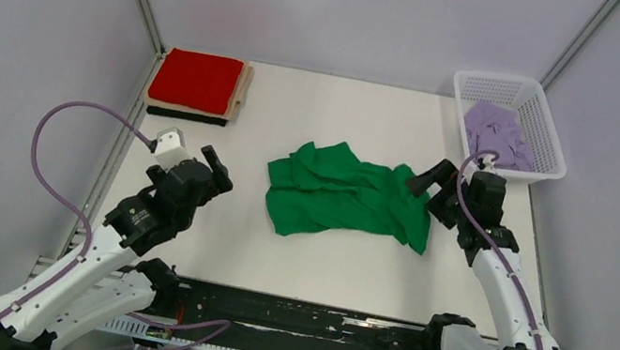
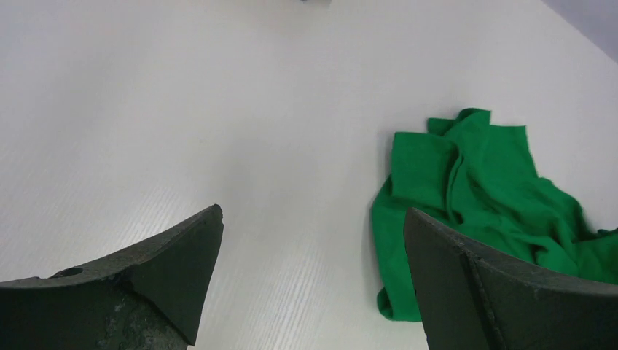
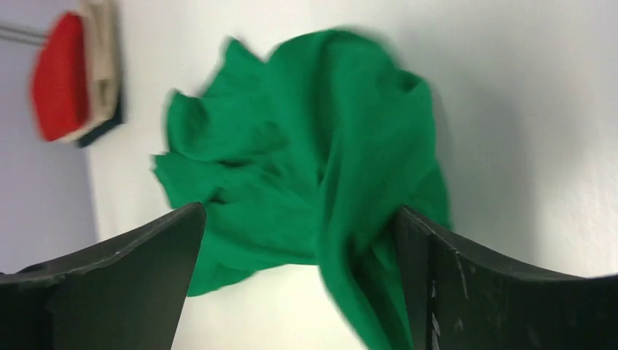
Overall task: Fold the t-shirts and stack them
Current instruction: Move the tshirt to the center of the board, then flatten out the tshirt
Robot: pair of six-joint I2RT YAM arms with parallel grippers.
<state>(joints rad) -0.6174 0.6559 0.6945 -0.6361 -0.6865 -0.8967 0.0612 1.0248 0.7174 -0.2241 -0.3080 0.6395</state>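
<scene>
My left gripper moves across and down onto the shirt's stack-side corner next, below it and to its right in the top view, since bare table borders that corner.
A bright green t-shirt (image 1: pixel 345 195) lies crumpled in the middle of the table; it also shows in the left wrist view (image 2: pixel 495 197) and the right wrist view (image 3: pixel 306 168). My left gripper (image 1: pixel 217 169) is open and empty, to the left of the shirt, apart from it. My right gripper (image 1: pixel 432 195) is open at the shirt's right edge, holding nothing. A folded red shirt (image 1: pixel 198 80) tops a stack on beige and black ones at the back left. A lilac shirt (image 1: pixel 496 132) lies in the basket.
The white lattice basket (image 1: pixel 552 139) stands at the back right corner. The stack sits against the left wall. Bare white table (image 1: pixel 311 261) lies in front of the green shirt, with the black rail along the near edge.
</scene>
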